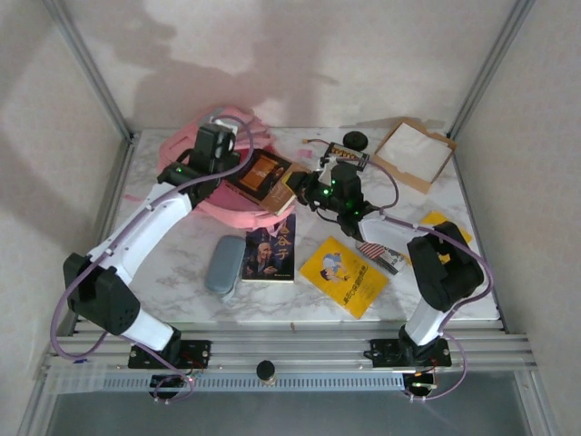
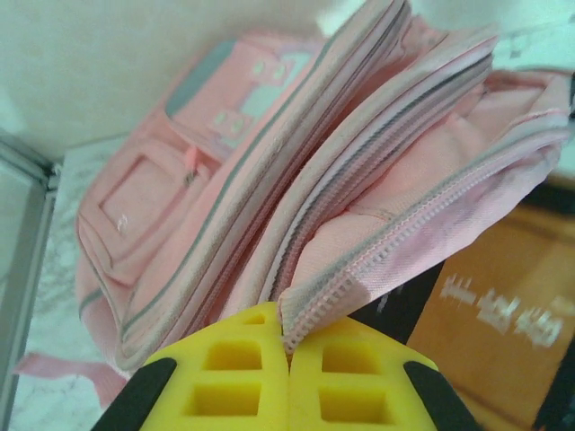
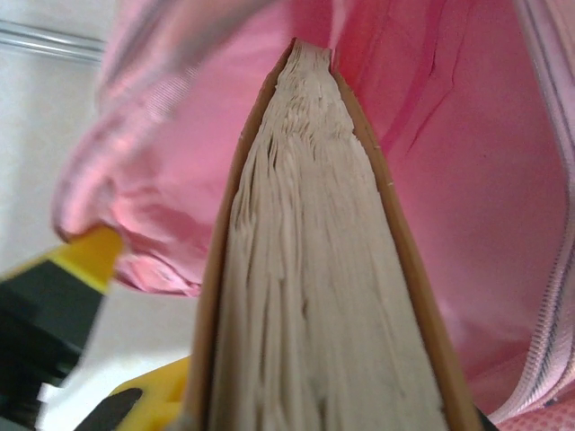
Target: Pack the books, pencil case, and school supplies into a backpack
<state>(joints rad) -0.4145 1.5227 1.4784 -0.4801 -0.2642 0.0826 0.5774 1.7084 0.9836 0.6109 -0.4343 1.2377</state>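
The brown book goes deeper into the backpack's opening [image 1: 238,196] [image 3: 467,189] next, then my right gripper releases it. The book's near end still sticks out past the opening.
The pink backpack [image 1: 201,150] lies at the back left, its mouth facing right. My left gripper [image 1: 214,145] is shut on the zipper edge of the opening [image 2: 310,310], its yellow fingertips [image 2: 234,377] pressed together on the fabric. My right gripper [image 1: 313,186] is shut on the brown book [image 1: 265,174], which reaches into the mouth. Its page edge [image 3: 314,269] points into the pink lining [image 3: 467,180]. On the table lie the dark blue book [image 1: 270,250], the grey-blue pencil case [image 1: 224,263], a yellow book [image 1: 343,275] and the flag-striped school supplies [image 1: 377,252].
A second yellow book [image 1: 442,221] lies partly under the right arm. A cardboard tray [image 1: 413,153] stands at the back right, with a black round object [image 1: 355,140] and a black item with orange marks [image 1: 349,155] beside it. Frame posts close off the sides.
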